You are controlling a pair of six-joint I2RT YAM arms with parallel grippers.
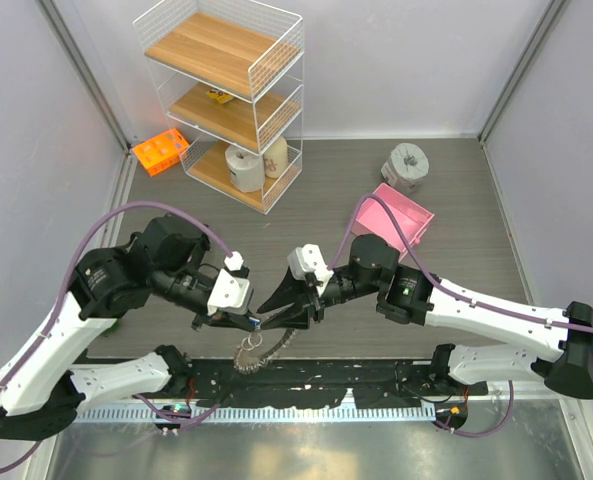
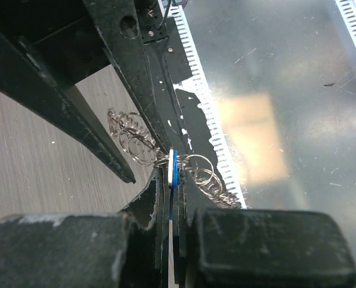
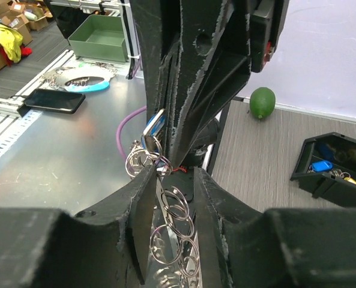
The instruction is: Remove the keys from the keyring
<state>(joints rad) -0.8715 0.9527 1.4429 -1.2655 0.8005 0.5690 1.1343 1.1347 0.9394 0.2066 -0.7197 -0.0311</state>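
Note:
My left gripper next pulls the blue-headed key (image 2: 172, 169) clear of the rings, swings outward and releases it over the black bin, which already holds other keys.
The keyring (image 1: 255, 352) hangs between my two grippers near the table's front edge, a bunch of silver rings (image 3: 176, 210). My left gripper (image 2: 173, 180) is shut on the blue-headed key (image 2: 172, 169), which stands edge-on between its fingers with rings (image 2: 132, 137) fanned on both sides. From the top it sits at the left gripper (image 1: 257, 322), tip to tip with my right gripper (image 1: 279, 305). The right gripper (image 3: 174, 173) is open; the ring chain runs through the gap, lying against its left finger (image 3: 143, 198). The blue key (image 3: 155, 125) shows just above.
A pink box (image 1: 404, 216) and a grey roll (image 1: 408, 165) stand at the back right, a white wire shelf (image 1: 226, 90) and an orange rack (image 1: 161, 150) at the back left. A lime (image 3: 262, 102) and a black bin (image 3: 337, 165) of keys lie beyond.

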